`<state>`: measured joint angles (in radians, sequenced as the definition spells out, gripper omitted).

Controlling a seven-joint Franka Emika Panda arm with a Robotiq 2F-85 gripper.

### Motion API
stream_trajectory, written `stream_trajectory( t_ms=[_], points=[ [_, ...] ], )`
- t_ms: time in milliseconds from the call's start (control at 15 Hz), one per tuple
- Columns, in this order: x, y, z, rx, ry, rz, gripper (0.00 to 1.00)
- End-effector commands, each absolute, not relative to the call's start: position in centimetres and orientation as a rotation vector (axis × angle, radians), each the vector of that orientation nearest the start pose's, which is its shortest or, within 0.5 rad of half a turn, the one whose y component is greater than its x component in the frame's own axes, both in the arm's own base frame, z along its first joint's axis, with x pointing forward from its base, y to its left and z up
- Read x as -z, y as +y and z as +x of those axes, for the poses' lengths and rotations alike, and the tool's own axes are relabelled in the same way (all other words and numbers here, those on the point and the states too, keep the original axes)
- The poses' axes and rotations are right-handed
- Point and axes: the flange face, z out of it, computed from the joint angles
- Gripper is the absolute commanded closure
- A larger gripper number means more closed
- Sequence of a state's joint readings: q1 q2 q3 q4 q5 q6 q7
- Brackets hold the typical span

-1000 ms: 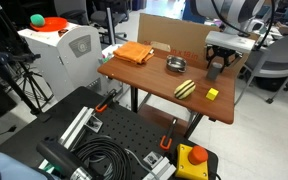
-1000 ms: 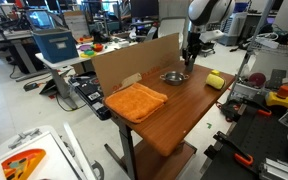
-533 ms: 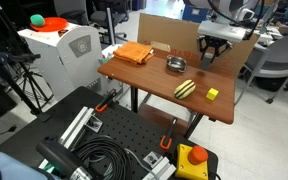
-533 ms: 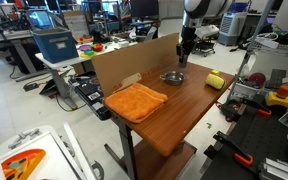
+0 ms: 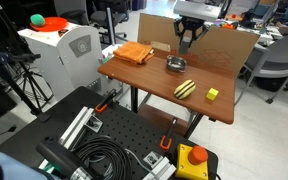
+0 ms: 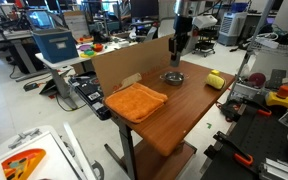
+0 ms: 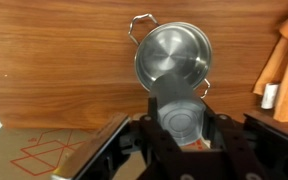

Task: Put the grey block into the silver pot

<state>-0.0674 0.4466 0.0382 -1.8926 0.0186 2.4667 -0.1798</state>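
Observation:
The gripper moves over the silver pot's open middle next and lowers to release the grey block [image 7: 181, 118]. The pot lies below the gripper, beyond the block.
In the wrist view my gripper [image 7: 181, 128] is shut on the grey block [image 7: 181, 118], which fills the gap between the fingers. The silver pot [image 7: 172, 56] lies on the wooden table just beyond the block, round, shiny and with two small handles. In both exterior views the gripper [image 5: 187, 40] [image 6: 176, 46] hangs above and slightly behind the pot [image 5: 176, 64] [image 6: 172, 77], well clear of its rim. The block is plain to see between the fingers in the exterior views.
A cardboard wall [image 5: 224, 45] stands along the table's back edge behind the gripper. An orange cloth [image 5: 134, 53] lies at one end. A yellow-and-black striped piece [image 5: 185, 89] and a small yellow cube [image 5: 212, 94] lie nearer the front edge.
The gripper, still shut on the block, has risen and travelled along the table from beside the cardboard wall to above the pot.

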Motion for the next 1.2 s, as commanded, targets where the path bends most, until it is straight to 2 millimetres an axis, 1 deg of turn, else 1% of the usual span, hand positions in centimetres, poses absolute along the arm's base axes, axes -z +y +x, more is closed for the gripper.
stream_trajectory(
  t_ms=[0, 200, 467, 867, 1133],
  points=[
    [-26.3, -0.8, 62.8, 0.146, -0.249, -3.120, 0.86],
    [-24.7, -0.2, 62.0, 0.096, -0.264, -3.127, 0.86],
    [-24.1, 0.1, 61.5, 0.105, -0.289, -3.136, 0.86],
    [-23.5, -0.5, 62.0, 0.147, -0.310, -3.175, 0.86],
    [-22.3, -0.8, 62.4, 0.168, -0.297, -3.199, 0.86]
  ],
)
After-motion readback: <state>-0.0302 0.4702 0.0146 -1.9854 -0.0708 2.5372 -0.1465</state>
